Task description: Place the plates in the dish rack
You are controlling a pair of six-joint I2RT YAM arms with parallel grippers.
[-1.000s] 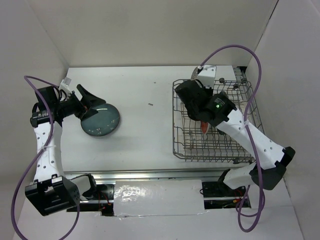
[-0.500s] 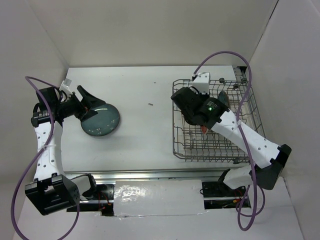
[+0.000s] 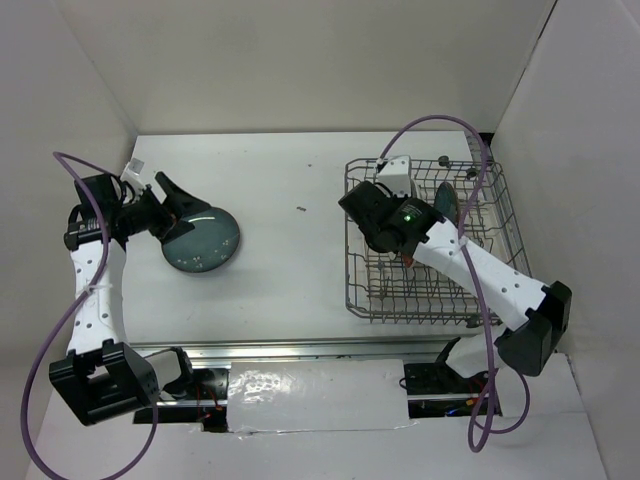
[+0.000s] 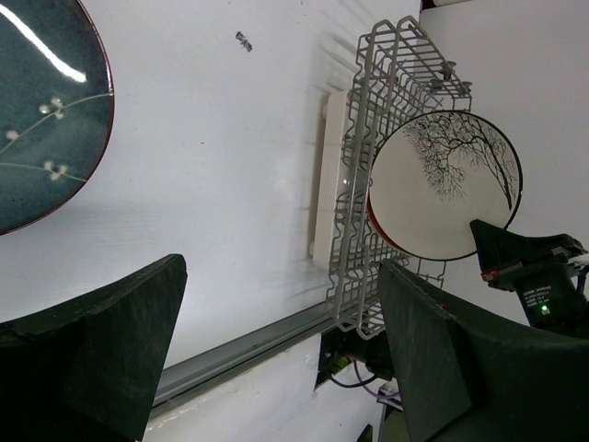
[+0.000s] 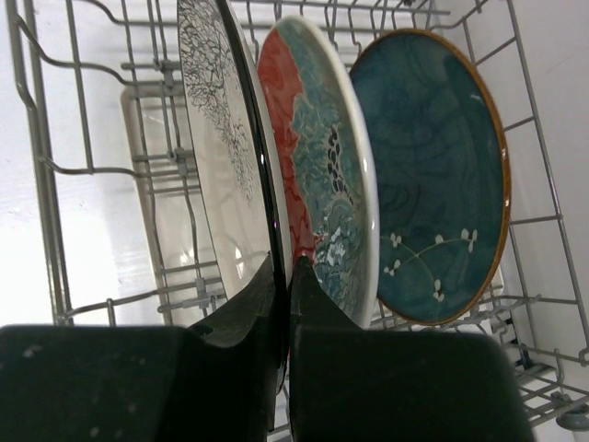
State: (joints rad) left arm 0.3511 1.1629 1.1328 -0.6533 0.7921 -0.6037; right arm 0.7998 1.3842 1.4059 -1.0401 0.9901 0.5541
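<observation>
The branch plate is standing close to the red flower plate, so the right gripper will go down and move toward the rack's table-side (image 3: 352, 236) (image 5: 48, 175) before it opens.
A teal-blue plate (image 3: 202, 240) lies flat on the table at the left; it also shows in the left wrist view (image 4: 46, 120). My left gripper (image 3: 178, 210) hovers at its far-left edge, open and empty (image 4: 285, 350). The dish rack (image 3: 350, 290) stands at the right. My right gripper (image 3: 385, 222) is inside it, shut on the dark rim of the grey-white branch plate (image 5: 221, 138), which stands upright (image 4: 442, 184). Behind it stand the red flower plate (image 5: 317, 157) and a second teal-blue plate (image 5: 428, 175).
The rack's wire tines and walls (image 5: 55, 166) closely surround my right gripper. A small dark speck (image 3: 301, 208) lies mid-table. White walls enclose the table on three sides. A metal rail (image 3: 300, 350) runs along the near edge.
My right gripper has moved down into the rack with the grey-white plate still held. My left arm has hardly moved.
</observation>
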